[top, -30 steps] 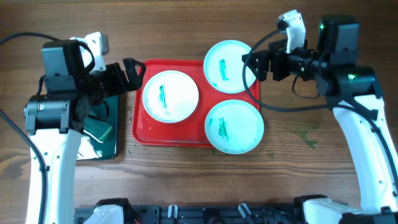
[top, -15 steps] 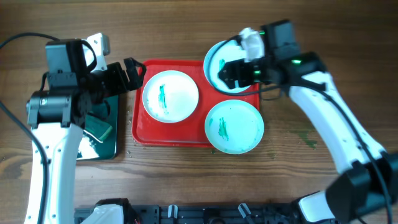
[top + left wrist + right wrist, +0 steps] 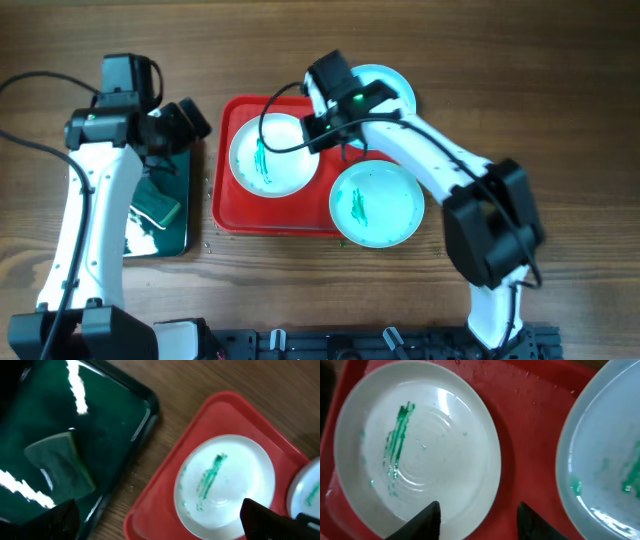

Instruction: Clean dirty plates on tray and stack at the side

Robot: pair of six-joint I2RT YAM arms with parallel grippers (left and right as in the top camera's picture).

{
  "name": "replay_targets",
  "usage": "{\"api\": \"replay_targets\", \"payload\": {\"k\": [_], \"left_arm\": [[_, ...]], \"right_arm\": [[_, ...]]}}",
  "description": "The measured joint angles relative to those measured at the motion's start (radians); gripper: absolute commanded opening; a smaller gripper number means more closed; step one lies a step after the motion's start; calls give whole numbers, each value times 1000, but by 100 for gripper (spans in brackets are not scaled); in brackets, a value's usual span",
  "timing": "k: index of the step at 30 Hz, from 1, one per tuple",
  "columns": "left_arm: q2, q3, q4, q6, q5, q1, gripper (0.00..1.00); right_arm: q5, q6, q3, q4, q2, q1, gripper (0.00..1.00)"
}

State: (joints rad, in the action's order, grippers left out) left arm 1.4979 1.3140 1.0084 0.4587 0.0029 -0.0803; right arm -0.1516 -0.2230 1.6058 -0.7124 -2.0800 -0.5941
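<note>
My left gripper comes back and down into the black tray next, onto the green sponge (image 3: 61, 467), which lies below its open fingers and back toward my base.
The red tray (image 3: 224, 212) holds a white plate (image 3: 272, 158) smeared with teal. One pale cyan plate (image 3: 376, 204) overlaps the tray's front right corner, and another (image 3: 392, 82) sits at the back right, partly hidden by my right arm. My right gripper (image 3: 318, 130) hovers over the white plate's right rim. In the right wrist view this gripper (image 3: 480, 521) is open, with the rim of the white plate (image 3: 415, 445) between its fingers and untouched. My left gripper (image 3: 196, 120) is open and empty, left of the tray. Its fingers (image 3: 60, 521) hang just left of the tray's left rim (image 3: 165, 475).
A dark green tray lies left of the red tray, with a green sponge (image 3: 155, 207) in it. The sponge (image 3: 60, 465) also appears in the left wrist view. Bare wooden table lies to the right and at the front.
My right arm has swung left from beyond the tray's right side to above the white plate's right rim, and its jaws have narrowed. The left arm turned slightly and stayed open.
</note>
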Motion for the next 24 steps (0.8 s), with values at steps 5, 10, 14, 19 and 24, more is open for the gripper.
{"api": "replay_targets", "payload": {"k": [5, 10, 14, 19, 24], "left_arm": [[0, 0, 27, 11, -14, -96, 100], [0, 0, 42, 15, -21, -143, 100], [0, 0, 53, 15, -25, -145, 99], [9, 0, 62, 28, -26, -145, 88], [30, -40, 58, 84, -32, -145, 62]], "right_arm": [[38, -49, 0, 10, -69, -16, 34], [71, -93, 0, 25, -77, -16, 32], [77, -132, 1, 39, -88, -16, 27], [58, -183, 5, 42, -123, -16, 15], [50, -214, 6, 50, -126, -22, 4]]}}
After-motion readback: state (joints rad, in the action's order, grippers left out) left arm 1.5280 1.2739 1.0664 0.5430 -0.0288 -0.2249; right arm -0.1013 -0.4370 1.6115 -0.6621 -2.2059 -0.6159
